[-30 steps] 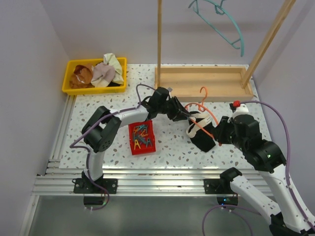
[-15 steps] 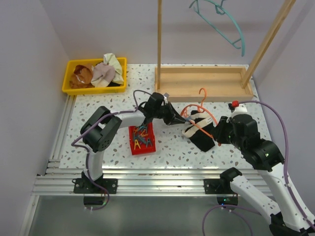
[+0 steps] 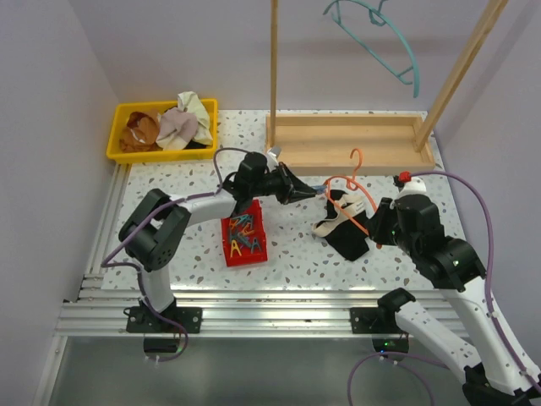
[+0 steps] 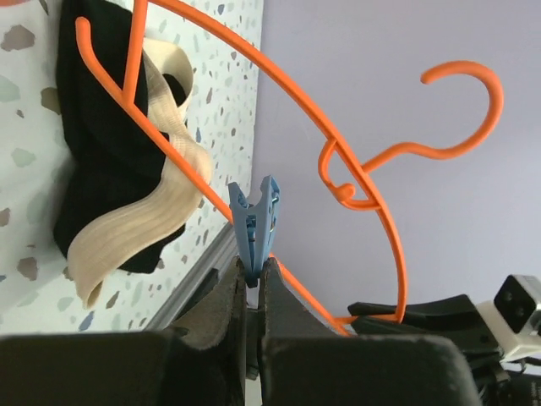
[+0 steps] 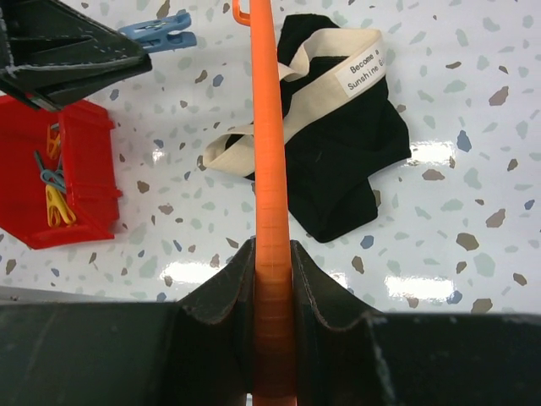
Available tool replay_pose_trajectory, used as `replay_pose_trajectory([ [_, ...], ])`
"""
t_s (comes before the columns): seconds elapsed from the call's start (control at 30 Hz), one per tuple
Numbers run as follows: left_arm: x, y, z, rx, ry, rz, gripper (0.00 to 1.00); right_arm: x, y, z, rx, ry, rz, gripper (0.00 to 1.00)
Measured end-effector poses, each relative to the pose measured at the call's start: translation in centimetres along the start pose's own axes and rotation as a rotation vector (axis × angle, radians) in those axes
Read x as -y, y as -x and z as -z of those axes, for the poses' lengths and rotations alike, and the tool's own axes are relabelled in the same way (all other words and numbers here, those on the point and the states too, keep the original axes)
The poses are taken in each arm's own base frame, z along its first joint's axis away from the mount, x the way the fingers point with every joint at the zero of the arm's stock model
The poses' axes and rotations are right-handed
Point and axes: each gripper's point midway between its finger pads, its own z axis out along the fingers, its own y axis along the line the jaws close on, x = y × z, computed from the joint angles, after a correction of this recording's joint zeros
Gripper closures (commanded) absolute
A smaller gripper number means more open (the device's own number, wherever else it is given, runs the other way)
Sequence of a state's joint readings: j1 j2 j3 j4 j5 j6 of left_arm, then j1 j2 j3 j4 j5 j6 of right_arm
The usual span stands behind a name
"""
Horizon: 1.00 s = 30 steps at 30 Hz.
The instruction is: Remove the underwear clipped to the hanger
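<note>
The red tray has other clothespins in it, so I will move my left gripper back and to the left in the top view and let go of the blue clothespin over the tray.
My left gripper is shut on a blue clothespin, held just left of the orange hanger; in the right wrist view the clothespin is apart from the hanger. My right gripper is shut on the end of the hanger's shoulder and holds it tilted above the table. The black underwear with a cream-white band lies on the table under the hanger; it also shows in the left wrist view and the right wrist view. The rust-brown underwear lies in the yellow bin.
A red tray of coloured clothespins sits left of the black garment. The wooden rack base stands behind, with two posts and a teal hanger above. The yellow bin also holds pale cloth bundles.
My left gripper has pulled back to the left with the blue clothespin. The black underwear has settled on the table, and the hanger's hook has shifted right and up.
</note>
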<state>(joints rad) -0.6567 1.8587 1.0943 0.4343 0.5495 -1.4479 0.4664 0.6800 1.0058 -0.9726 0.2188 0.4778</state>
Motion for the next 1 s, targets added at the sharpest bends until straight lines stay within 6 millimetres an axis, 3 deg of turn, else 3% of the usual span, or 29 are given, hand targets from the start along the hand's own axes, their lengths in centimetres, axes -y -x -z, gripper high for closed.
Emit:
replay_pose_trajectory([
  [0.17, 0.1, 0.9, 3.6, 0.052, 0.087, -0.127, 1.0, 0.0, 0.0, 0.0, 0.002, 0.0, -0.001, 1.0],
  [0.33, 2.0, 1.7, 10.6, 0.187, 0.208, -0.343, 1.0, 0.0, 0.1, 0.4, 0.015, 0.008, -0.005, 1.0],
  [0.47, 3.5, 0.8, 16.1, 0.281, 0.273, -0.493, 1.0, 0.0, 0.1, 0.4, 0.014, 0.008, -0.005, 1.0],
  [0.57, 1.3, -0.1, 18.1, 0.277, 0.349, -0.529, 1.0, 0.0, 0.2, 0.3, 0.011, 0.007, -0.004, 1.0],
  [0.77, -8.3, -2.5, 19.8, 0.15, 0.599, -0.463, 1.0, -1.0, 1.1, 0.3, 0.017, 0.035, -0.003, 1.0],
  [0.83, -9.4, -2.8, 20.2, 0.135, 0.638, -0.455, 1.0, -1.4, 1.8, 0.7, 0.034, 0.057, -0.002, 1.0],
  [1.0, -9.9, -2.8, 20.4, 0.126, 0.653, -0.472, 1.0, -2.8, 4.1, 2.0, 0.092, 0.116, 0.005, 1.0],
])
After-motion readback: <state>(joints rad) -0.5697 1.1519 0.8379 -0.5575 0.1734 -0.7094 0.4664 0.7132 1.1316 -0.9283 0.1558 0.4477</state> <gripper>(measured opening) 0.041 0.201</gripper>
